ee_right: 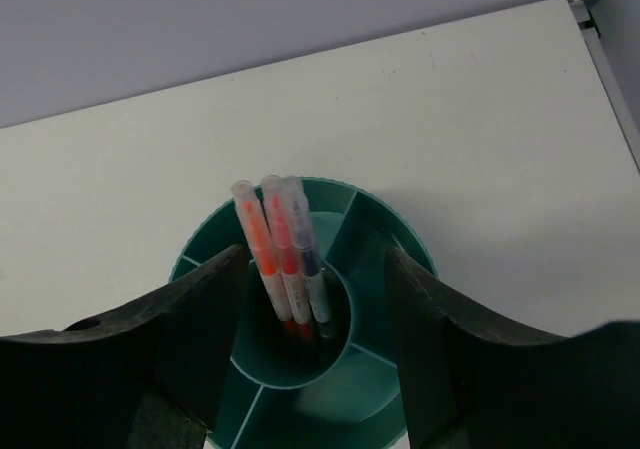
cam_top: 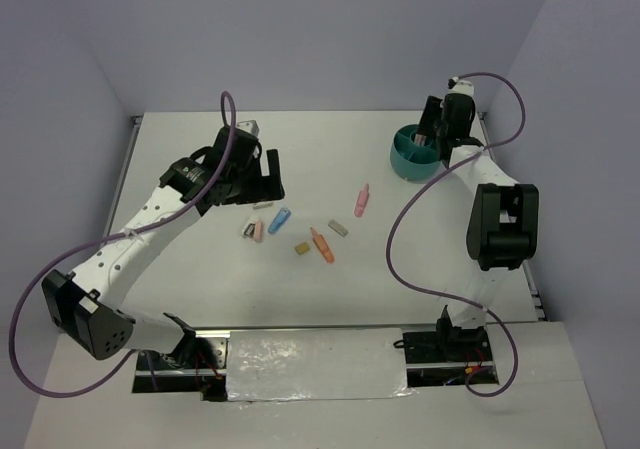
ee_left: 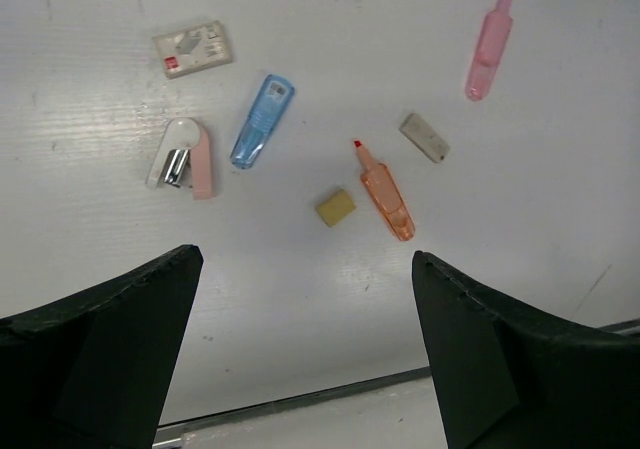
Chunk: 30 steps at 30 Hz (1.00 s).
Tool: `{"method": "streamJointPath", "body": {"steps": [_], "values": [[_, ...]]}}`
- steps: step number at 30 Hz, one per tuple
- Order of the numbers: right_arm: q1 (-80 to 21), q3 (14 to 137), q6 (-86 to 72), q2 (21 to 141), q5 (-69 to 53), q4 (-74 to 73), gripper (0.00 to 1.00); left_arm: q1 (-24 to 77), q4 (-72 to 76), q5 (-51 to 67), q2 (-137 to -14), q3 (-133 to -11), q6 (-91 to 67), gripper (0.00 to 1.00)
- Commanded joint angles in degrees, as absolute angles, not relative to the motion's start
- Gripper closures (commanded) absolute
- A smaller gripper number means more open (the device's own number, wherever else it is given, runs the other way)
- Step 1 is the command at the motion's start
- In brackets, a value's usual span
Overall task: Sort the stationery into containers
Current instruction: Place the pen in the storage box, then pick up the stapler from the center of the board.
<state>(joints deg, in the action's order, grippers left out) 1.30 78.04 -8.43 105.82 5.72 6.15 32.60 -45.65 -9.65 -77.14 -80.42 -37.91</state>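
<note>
I need to bring my left gripper down and to the left in its wrist view onto the pink-white piece's near end [cam_top: 253,233] [ee_left: 182,173], as that end lies below it on that side.
The teal organiser cup [cam_top: 408,159] stands at the far right. In the right wrist view, three pens [ee_right: 277,244], two orange-red and one dark, stand in the centre tube of the cup [ee_right: 405,237]. My right gripper [cam_top: 432,131] hovers over the cup, open and empty [ee_right: 318,259]. My left gripper [cam_top: 256,176] is open and empty [ee_left: 305,259] above the loose stationery. On the table lie a pink marker [ee_left: 488,45], an orange marker [ee_left: 386,191], a blue piece [ee_left: 262,121], a pink-white piece [ee_left: 182,157], a tan block [ee_left: 335,207], a grey block [ee_left: 424,137] and a white labelled block [ee_left: 192,48].
The loose pieces cluster at mid-table in the top view, from the pink marker [cam_top: 361,200] to the orange marker [cam_top: 321,246]. Purple cables loop from both arms. Walls close the table at the back and sides.
</note>
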Motion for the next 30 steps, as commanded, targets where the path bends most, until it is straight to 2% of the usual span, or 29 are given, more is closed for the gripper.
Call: {"method": "streamJointPath", "body": {"steps": [1,8,10,16,22,25,30], "values": [[1.6,81.2,-9.7,104.4,6.8,6.1,0.34,30.7,-48.2,-10.7,-78.1,-84.4,-37.2,0.01],[1.0,82.6,-14.6,95.4,4.8,-0.4,0.32,26.6,-51.2,-12.8,-81.0,-83.9,-35.2,0.01],[0.4,81.7,-16.3,91.6,0.8,-4.2,0.32,26.0,-51.2,-12.5,-81.6,-82.4,-35.4,0.01],[-17.1,72.7,-11.6,83.0,-1.5,-8.9,0.32,25.2,-49.4,-13.0,-83.3,-78.1,-36.5,0.01],[-26.5,70.6,-15.0,81.7,-8.3,-15.9,0.35,25.0,-40.6,-13.5,-86.6,-69.2,-31.7,0.07],[-27.7,70.4,-14.5,80.1,-11.2,-19.0,0.35,25.0,-38.4,-14.6,-89.6,-67.9,-29.2,0.17],[-28.7,70.2,-14.2,77.1,-16.4,-22.2,0.36,24.6,-34.6,-13.1,-94.9,-68.1,-23.3,0.17]]}}
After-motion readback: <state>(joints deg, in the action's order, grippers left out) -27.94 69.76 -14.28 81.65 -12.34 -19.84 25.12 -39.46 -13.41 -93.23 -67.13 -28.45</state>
